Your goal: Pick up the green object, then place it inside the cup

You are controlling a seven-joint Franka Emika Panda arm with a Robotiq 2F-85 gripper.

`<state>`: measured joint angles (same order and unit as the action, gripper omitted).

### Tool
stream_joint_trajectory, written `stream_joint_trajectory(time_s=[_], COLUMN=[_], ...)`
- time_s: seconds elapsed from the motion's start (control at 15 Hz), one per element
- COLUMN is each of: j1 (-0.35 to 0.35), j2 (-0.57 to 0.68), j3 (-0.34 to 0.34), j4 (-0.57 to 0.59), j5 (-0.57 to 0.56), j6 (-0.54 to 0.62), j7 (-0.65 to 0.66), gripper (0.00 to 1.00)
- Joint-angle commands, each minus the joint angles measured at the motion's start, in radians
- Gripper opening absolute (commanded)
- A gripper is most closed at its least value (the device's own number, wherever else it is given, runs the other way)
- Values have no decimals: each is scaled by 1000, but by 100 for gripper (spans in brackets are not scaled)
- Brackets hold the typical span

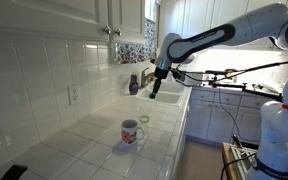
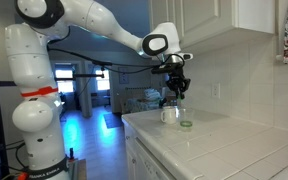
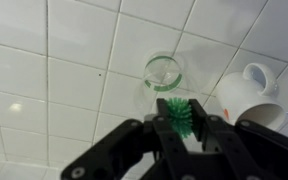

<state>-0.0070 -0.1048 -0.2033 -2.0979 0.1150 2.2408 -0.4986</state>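
The gripper lowers slightly next and moves outward over the paler green little cup [image 1: 144, 119] [image 3: 163, 74], since the green object hangs high above the cup's opening.
My gripper [image 3: 178, 120] is shut on the green object [image 3: 177, 108], a small bright green spiky piece held between the two black fingers. In both exterior views the gripper [image 1: 159, 90] [image 2: 175, 93] hangs well above the white tiled counter. The white mug [image 1: 131, 131] [image 2: 170, 113] with a red pattern stands upright on the counter. In the wrist view the mug [image 3: 252, 95] is to the right of the fingers, its opening partly cut off. A clear little cup [image 3: 163, 72] [image 1: 144, 120] [image 2: 187, 124] with a green band stands beside the mug, just ahead of the fingertips.
The tiled counter [image 1: 84, 135] runs along a tiled wall with an outlet [image 1: 72, 95]. A dark bottle [image 1: 134, 84] stands near the sink [image 1: 169, 96] at the far end. Cabinets hang overhead. The counter's front edge [image 2: 144, 140] drops off near the robot base.
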Motion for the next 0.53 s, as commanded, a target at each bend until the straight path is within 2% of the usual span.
stream_joint_trajectory(time_s=[0.0,0.47], j1=[-25,-58], j2=[96,163], j3=[21,58], j4=[86,128], j5=[45,58], j6=[-20,-22], j7=[-55,-91], gripper=[7,7])
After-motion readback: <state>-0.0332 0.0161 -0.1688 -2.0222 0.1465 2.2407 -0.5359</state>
